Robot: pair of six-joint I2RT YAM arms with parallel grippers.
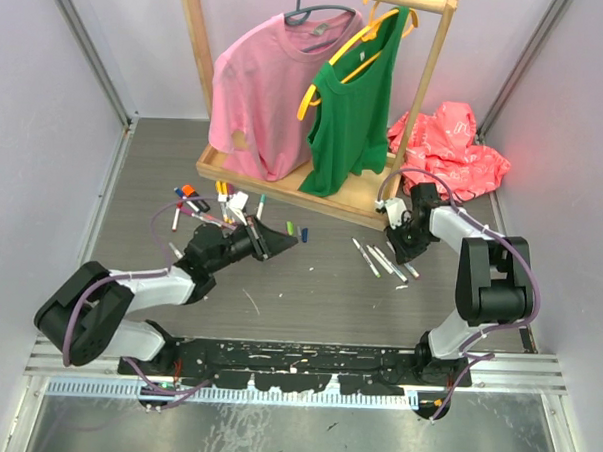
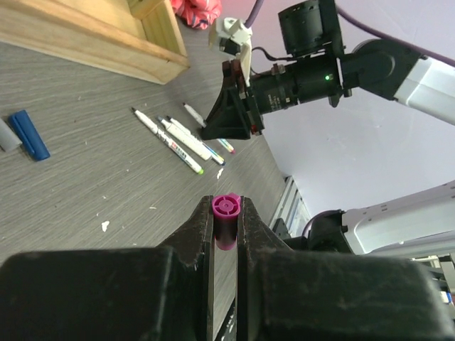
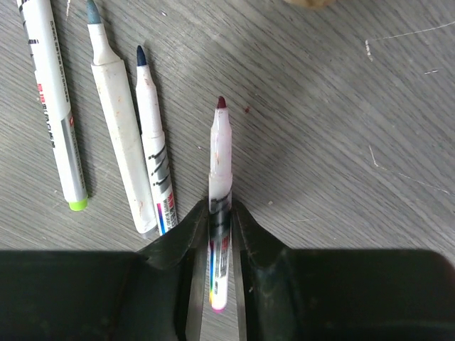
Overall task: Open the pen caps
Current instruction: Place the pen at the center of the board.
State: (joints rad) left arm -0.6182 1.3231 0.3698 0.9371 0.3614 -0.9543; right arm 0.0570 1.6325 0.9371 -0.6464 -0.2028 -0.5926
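Note:
The left gripper first tilts to point down next, to lower the magenta cap (image 2: 226, 207) onto the table (image 2: 62, 131) beside the blue cap, where loose caps lie.
My left gripper (image 2: 226, 213) is shut on a magenta pen cap (image 2: 226, 207), held end-on above the table; from above this gripper (image 1: 281, 240) sits left of centre. My right gripper (image 3: 220, 213) is closed around the barrel of an uncapped white marker (image 3: 220, 153) with a dark red tip, low over the table at the right (image 1: 398, 252). Three more uncapped markers (image 3: 121, 142) lie just left of it. Loose green (image 1: 290, 228) and blue (image 1: 304, 232) pen caps lie mid-table. A cluster of capped markers (image 1: 197, 201) lies at the left.
A wooden clothes rack base (image 1: 283, 185) stands behind the markers, with a pink shirt (image 1: 263, 84) and a green top (image 1: 357, 98) hanging over it. A red plastic bag (image 1: 450, 142) lies at the back right. Grey walls close in both sides.

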